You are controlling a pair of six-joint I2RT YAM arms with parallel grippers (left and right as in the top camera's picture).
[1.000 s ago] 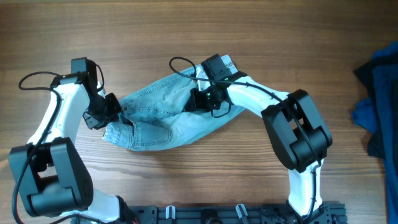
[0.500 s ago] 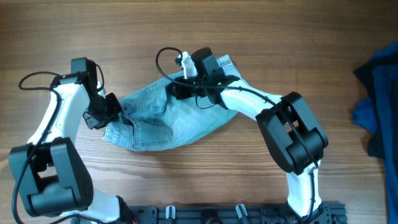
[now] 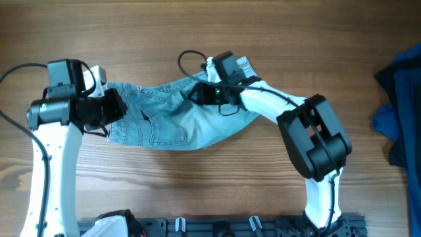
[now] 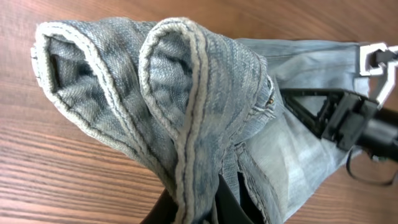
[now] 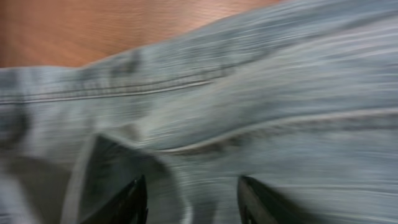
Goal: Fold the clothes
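Note:
Since the shorts' opposite end lies spread to the right of my left gripper in the overhead view, I will carry the hems across onto it and release.
The light blue denim shorts lie stretched across the middle of the table. My left gripper is shut on their left end and holds it raised. In the left wrist view the cuffed hems bunch up out of the jaws. My right gripper sits on the upper middle of the shorts. In the blurred right wrist view its fingers stand wide apart with denim filling the frame; nothing is pinched between them.
A dark blue fabric pile lies at the right edge of the table. The right arm shows at the far end of the shorts in the left wrist view. Bare wood surrounds the shorts.
My left gripper has moved up with the shorts' end, lifting it off the table. My right gripper swung left over the shorts, then back a little to the right.

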